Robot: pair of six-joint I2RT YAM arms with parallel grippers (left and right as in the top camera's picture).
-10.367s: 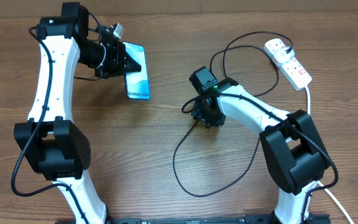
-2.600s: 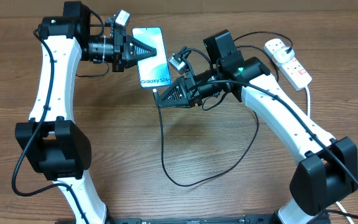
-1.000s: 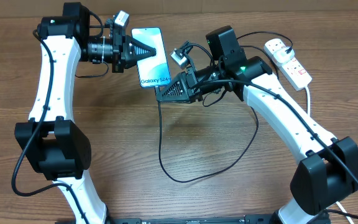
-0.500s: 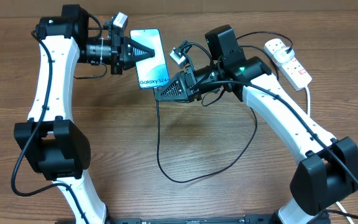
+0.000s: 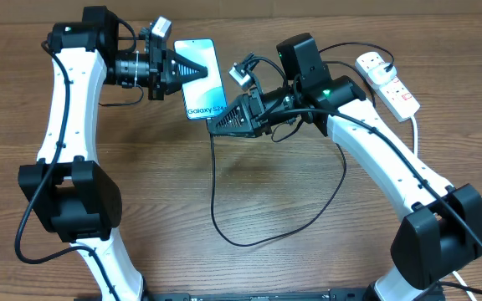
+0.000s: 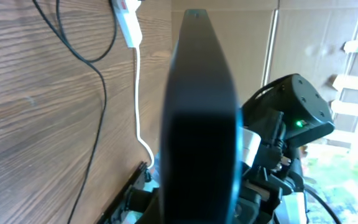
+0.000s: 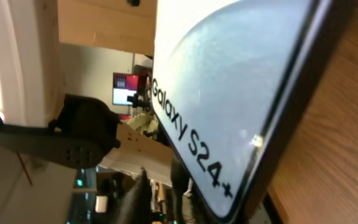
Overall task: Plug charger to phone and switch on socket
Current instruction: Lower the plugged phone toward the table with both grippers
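Observation:
Next, my left gripper moves down and to the right in the overhead view, releasing the phone [image 5: 204,85] on the bare wood, as the cable hangs from its lower end.
My left gripper [image 5: 187,71] is shut on the phone [image 5: 204,85] and holds it above the table, light blue "Galaxy S24+" screen up. The left wrist view shows the phone's dark edge [image 6: 197,112] in the middle, with the table and the right gripper behind it. My right gripper [image 5: 221,125] is at the phone's lower end. The screen [image 7: 229,93] fills the right wrist view, and the jaws are dark and unclear there. The charger's black cable [image 5: 212,192] hangs from that spot, loops over the table and runs to a white plug [image 5: 373,60] in the socket [image 5: 389,84]. The connector tip is hidden.
The socket strip lies at the far right, and its thick white cord [image 5: 414,134] runs down the right side toward the right arm's base [image 5: 429,242]. The black cable loop [image 5: 249,242] lies on the wood in front of the arms.
The phone has moved only a little, and my right gripper has risen to it. The hanging cable followed that gripper. The left grip has not changed.

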